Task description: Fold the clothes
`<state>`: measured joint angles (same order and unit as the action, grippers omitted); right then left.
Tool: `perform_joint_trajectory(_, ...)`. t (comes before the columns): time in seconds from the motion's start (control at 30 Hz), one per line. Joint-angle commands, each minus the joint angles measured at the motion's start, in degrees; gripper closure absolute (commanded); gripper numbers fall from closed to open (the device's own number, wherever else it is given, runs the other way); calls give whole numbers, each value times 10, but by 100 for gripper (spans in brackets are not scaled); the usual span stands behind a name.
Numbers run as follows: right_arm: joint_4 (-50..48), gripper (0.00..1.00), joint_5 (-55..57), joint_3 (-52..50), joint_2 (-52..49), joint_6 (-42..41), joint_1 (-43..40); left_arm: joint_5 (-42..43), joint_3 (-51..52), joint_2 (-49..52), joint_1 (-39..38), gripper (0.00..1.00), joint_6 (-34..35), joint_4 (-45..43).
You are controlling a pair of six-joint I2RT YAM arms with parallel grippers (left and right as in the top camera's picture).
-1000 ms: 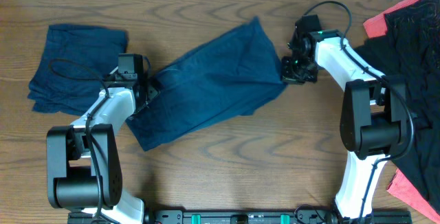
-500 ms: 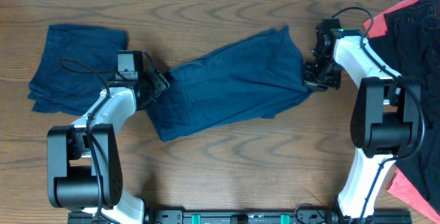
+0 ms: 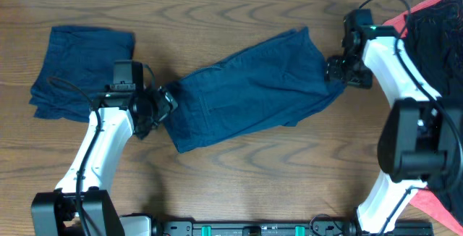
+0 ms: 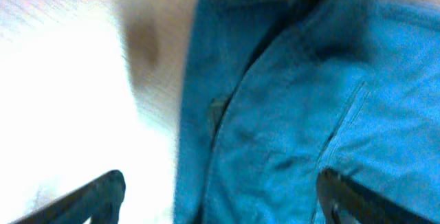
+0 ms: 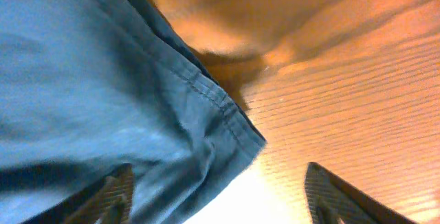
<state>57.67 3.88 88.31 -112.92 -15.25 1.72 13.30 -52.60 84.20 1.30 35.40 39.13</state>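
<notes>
The garment's end hem [image 5: 176, 63] lies loose on the wood, so my right gripper will next rise away from that hem and go outward and to the left in the overhead view.
A dark navy garment [image 3: 246, 91] lies stretched out flat across the middle of the table, slanting from lower left to upper right. My left gripper [image 3: 165, 104] is at its left end, open; in the left wrist view the fingers [image 4: 96, 195] stand wide apart over the blue cloth [image 4: 289, 114] with nothing pinched. My right gripper [image 3: 334, 71] is at the garment's right end, also open. In the right wrist view a hemmed corner [image 5: 227, 114] lies loose between the spread fingertips [image 5: 333, 196], on the wood.
A folded navy pile [image 3: 79, 66] sits at the far left. Black clothes [image 3: 441, 69] over a coral-red piece [image 3: 394, 24] are heaped along the right edge, close behind the right arm. Bare wood shows along the front.
The garment was dragged rightward and pulled flat. Both grippers have since opened and let go of its ends; the left arm has drawn back slightly and the right moved further right.
</notes>
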Motion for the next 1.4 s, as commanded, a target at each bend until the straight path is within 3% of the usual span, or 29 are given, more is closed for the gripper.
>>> perform_joint_trajectory(0.0,-3,21,9,-1,37,4,-1,21,13,11,1,8,31,12)
perform_joint_trajectory(0.4,-22,23,-18,-1,86,24,8,63,37,101,-5,4,44,-52)
perform_joint_trajectory(0.53,-23,23,-20,-1,86,24,9,126,37,144,-5,4,48,-77)
perform_joint_trajectory(0.6,-24,24,-24,-1,86,25,10,163,37,160,-8,16,44,-99)
perform_joint_trajectory(0.73,-36,23,-56,-1,86,53,16,197,37,174,-21,58,36,-127)
perform_joint_trajectory(0.8,-42,24,-81,-1,86,81,21,197,37,172,-24,91,19,-129)
perform_joint_trajectory(0.83,-45,25,-94,-1,86,96,24,197,37,170,-24,94,12,-127)
perform_joint_trajectory(0.93,-62,33,-143,-1,86,148,35,197,37,154,-21,94,-21,-115)
perform_joint_trajectory(1.0,-77,43,-165,-1,86,162,43,197,34,135,-17,94,-42,-93)
perform_joint_trajectory(1.1,-104,90,-186,-1,85,160,56,196,29,90,-12,94,-70,-57)
perform_joint_trajectory(1.13,-113,99,-208,-1,83,160,62,195,28,74,-11,94,-72,-50)
perform_joint_trajectory(1.37,-121,99,-256,-2,54,173,113,165,3,-51,-7,94,-71,21)
